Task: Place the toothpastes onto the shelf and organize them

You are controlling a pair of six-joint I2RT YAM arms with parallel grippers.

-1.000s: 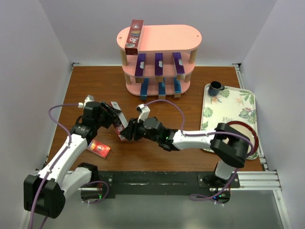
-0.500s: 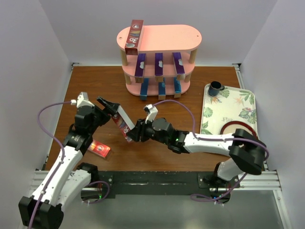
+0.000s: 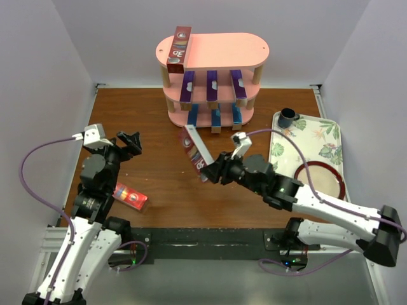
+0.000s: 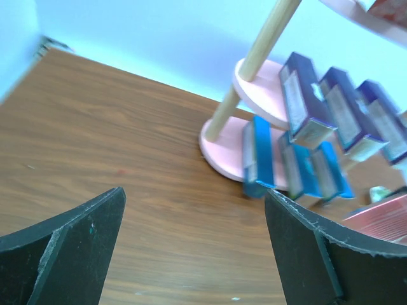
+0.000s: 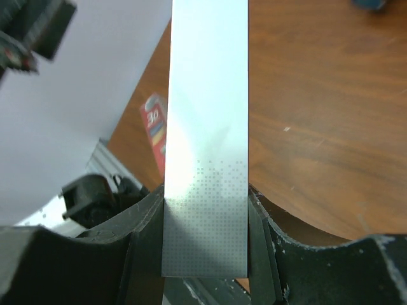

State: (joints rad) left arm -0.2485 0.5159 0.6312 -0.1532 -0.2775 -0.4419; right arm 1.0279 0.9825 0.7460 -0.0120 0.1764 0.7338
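The top board's bare middle (image 3: pixel 214 53) is outward and higher up. My right gripper will next lift outward and release this toothpaste there, beside the matching red one.
The pink shelf (image 3: pixel 222 47) stands at the back. One red toothpaste (image 3: pixel 179 47) lies on its top board, three purple ones (image 3: pixel 212 86) on the middle board and three blue ones (image 3: pixel 215 117) on the bottom board. My right gripper (image 3: pixel 213 171) is shut on another red toothpaste (image 3: pixel 194 151), held tilted above the table; its silvery side (image 5: pixel 206 127) fills the right wrist view between the jaws (image 5: pixel 205 241). A third red toothpaste (image 3: pixel 130 197) lies flat at the near left. My left gripper (image 3: pixel 127 141) hangs open and empty above bare wood (image 4: pixel 194 254), facing the shelf (image 4: pixel 222 149).
A floral tray (image 3: pixel 318 136) lies at the right with a dark mug (image 3: pixel 287 117) and a red-rimmed plate (image 3: pixel 321 181) on it. White walls close in the table on the left, back and right.
My left gripper opened, let go of the red toothpaste and drew back to the left. My right gripper kept hold of it and carried it right, toward the shelf.
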